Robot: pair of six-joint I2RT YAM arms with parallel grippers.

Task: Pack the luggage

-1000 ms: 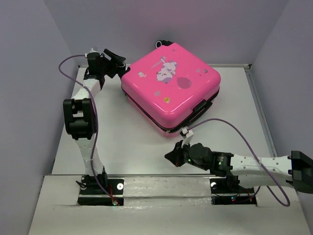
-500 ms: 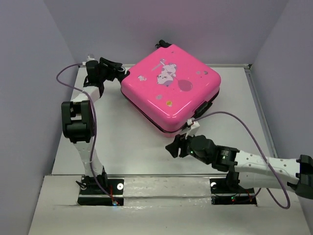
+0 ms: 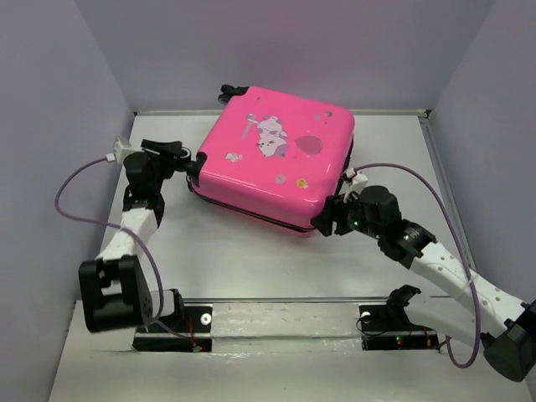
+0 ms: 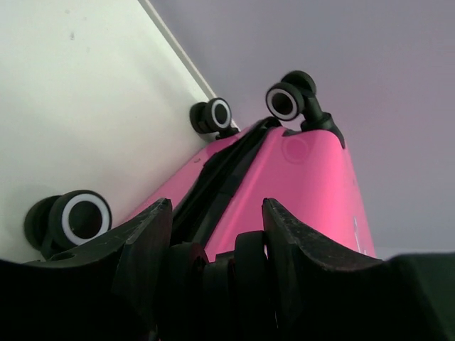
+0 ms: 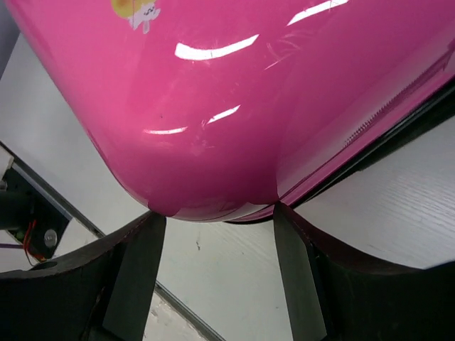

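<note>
The luggage sits slanted, so my left gripper should pull the wheel back a little to straighten the luggage and then release it.
The luggage [image 3: 272, 159], a hot-pink hard-shell suitcase with a cartoon print, lies shut and flat on the white table [image 3: 234, 251]. My left gripper [image 3: 188, 161] is at its left corner. In the left wrist view that gripper [image 4: 217, 213] is shut on a black wheel [image 4: 213, 273] of the luggage [image 4: 298, 177], with both fingers pressed against it. My right gripper [image 3: 322, 223] is at the near right corner. Seen from the right wrist, this gripper [image 5: 217, 213] is open and its fingertips [image 5: 279, 213] touch the rounded pink corner [image 5: 213, 128].
Other black wheels [image 4: 288, 101] [image 4: 84, 217] stick out of the suitcase's left side. Grey walls [image 3: 50, 126] close in the table on the left, back and right. A metal rail [image 3: 285, 308] with both arm bases runs along the near edge.
The luggage has turned and slid left and slightly nearer. My left gripper closed on its wheel. My right gripper opened and moved up to the near right corner.
</note>
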